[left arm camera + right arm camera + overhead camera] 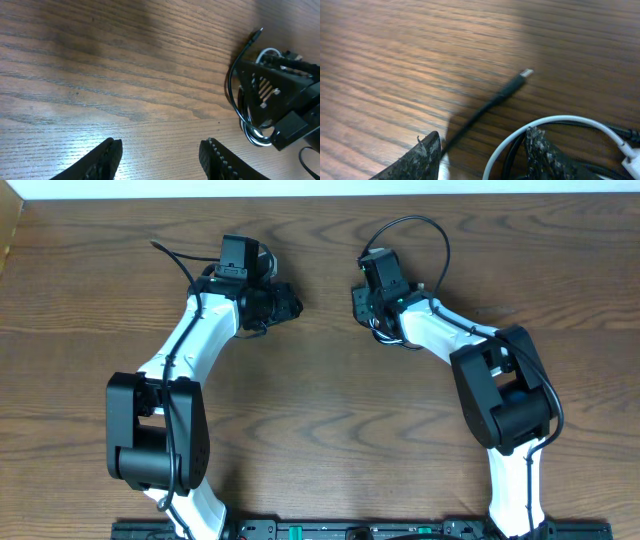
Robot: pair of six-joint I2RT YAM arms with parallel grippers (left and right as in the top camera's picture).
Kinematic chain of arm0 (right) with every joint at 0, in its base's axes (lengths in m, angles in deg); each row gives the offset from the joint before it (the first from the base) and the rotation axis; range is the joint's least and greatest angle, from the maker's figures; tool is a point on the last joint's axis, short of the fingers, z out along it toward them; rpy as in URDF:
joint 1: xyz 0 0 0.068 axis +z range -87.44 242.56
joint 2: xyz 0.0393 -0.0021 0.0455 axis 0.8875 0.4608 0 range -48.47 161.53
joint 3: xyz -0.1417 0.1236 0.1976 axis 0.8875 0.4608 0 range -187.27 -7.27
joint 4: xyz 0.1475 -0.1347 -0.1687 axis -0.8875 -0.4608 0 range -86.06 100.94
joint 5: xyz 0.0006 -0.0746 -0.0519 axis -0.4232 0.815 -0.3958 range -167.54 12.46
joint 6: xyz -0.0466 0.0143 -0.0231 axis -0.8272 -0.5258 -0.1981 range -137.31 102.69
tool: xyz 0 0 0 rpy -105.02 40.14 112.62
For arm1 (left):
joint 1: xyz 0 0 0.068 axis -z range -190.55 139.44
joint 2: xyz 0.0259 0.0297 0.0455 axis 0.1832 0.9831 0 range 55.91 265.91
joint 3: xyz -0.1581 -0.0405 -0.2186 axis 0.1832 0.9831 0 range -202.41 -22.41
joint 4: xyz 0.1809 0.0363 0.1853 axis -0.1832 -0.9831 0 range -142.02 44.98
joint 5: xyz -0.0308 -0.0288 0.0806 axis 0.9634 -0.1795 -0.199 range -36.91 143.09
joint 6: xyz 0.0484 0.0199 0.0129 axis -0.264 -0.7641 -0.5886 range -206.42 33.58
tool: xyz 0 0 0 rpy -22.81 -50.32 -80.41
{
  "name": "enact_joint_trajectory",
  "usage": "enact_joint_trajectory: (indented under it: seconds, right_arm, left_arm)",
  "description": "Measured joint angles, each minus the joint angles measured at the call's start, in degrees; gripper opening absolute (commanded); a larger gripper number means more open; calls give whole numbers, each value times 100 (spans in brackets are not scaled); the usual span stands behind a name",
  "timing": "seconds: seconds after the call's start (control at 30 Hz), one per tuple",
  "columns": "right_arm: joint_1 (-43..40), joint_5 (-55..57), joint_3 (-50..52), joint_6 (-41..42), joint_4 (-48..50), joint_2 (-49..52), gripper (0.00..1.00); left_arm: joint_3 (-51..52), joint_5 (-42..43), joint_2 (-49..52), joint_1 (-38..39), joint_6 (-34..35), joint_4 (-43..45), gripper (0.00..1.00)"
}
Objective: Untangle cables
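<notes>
The white cable's bend already runs between the open fingers of my right gripper. I will turn my right gripper a little next and close both fingers across the bend.
A black cable with a metal-tipped plug lies on the wooden table and runs down between the fingers of my open right gripper. A white cable loops round the right finger, tangled with the black one. In the overhead view the tangle lies under my right gripper. In the left wrist view the black cable and the white loop show beneath the right gripper's body. My left gripper is open and empty above bare wood, left of the tangle, and also shows in the overhead view.
The wooden table spreads under both arms. A white plug lies at the right edge of the right wrist view. The arm's own black lead arcs above the right wrist. The table's far edge runs along the top.
</notes>
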Motion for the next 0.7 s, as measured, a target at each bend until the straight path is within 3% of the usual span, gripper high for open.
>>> enact_joint_trajectory:
  seconds: [0.33,0.47,0.57,0.7]
  right_arm:
    - [420,-264,-188,-1012,-796,17,49]
    - [544,-177,-254,-1272,-1246,-39,26]
    - [579,17,-289,-1353,-1362,-39,1]
    - [579,267,-374,-1394,-1440,15,1]
  left_arm:
    - [0,2,0,0,2,2,56]
    - [0,0,0,0,2,0,56]
    - [0,0,0,0,2,-2,56]
    - [0,0,0,0,0,-2,56]
